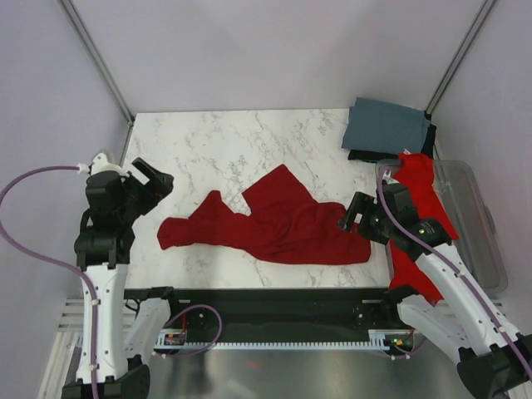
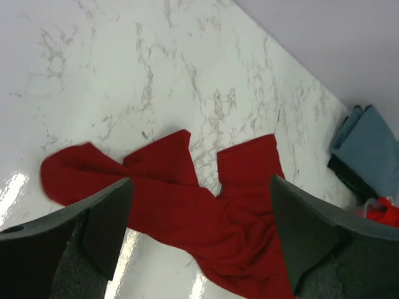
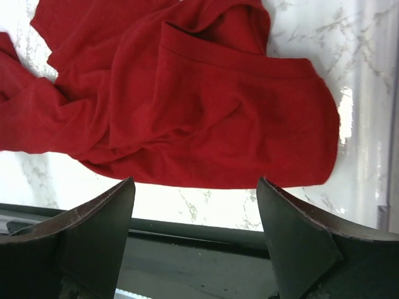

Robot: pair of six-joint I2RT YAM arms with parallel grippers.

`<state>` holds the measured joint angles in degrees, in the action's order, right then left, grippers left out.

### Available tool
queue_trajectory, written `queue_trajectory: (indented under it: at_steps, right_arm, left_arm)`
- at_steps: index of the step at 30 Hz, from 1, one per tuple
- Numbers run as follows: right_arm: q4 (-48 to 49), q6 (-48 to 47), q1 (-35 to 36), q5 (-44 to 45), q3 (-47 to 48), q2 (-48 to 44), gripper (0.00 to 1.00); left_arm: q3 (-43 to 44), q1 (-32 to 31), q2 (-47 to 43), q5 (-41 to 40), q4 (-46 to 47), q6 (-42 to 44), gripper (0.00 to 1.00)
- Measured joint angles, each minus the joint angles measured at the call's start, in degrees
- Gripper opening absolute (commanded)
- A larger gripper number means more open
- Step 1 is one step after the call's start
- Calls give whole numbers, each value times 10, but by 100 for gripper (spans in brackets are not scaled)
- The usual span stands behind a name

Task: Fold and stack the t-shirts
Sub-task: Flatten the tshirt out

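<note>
My right gripper reaches outward and down to the crimson shirt's far corner next. That corner juts free outward of my gripper and to its left in the top view.
A dark crimson t-shirt (image 1: 278,223) lies crumpled across the middle of the marble table; it also shows in the left wrist view (image 2: 206,212) and the right wrist view (image 3: 187,99). A brighter red t-shirt (image 1: 420,212) hangs over the rim of the clear bin at right. A slate grey-blue t-shirt (image 1: 386,125) lies folded on a black t-shirt (image 1: 366,155) at the far right corner. My left gripper (image 1: 158,184) is open and empty, left of the crimson shirt. My right gripper (image 1: 353,214) is open and empty, above that shirt's right edge.
A clear plastic bin (image 1: 480,218) stands at the table's right side. The table's near edge (image 3: 187,230) has a black rail below it. Grey walls enclose the table on three sides.
</note>
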<state>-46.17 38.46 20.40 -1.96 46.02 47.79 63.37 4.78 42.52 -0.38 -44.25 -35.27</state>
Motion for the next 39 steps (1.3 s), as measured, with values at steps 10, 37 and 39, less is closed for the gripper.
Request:
queue_trajectory:
  at_steps: [10, 37, 39]
  right_arm:
    - [38, -8, 17, -20, 57, 123, 89]
    - [45, -185, 90, 99, 813, 955, 74]
    - [45, -190, 92, 104, 819, 962, 61]
  left_arm:
    - [-107, 0, 83, 58, 4, 37, 89]
    - [-206, -17, -26, 87, 70, 85, 81]
    - [-207, -21, -28, 90, 72, 85, 81]
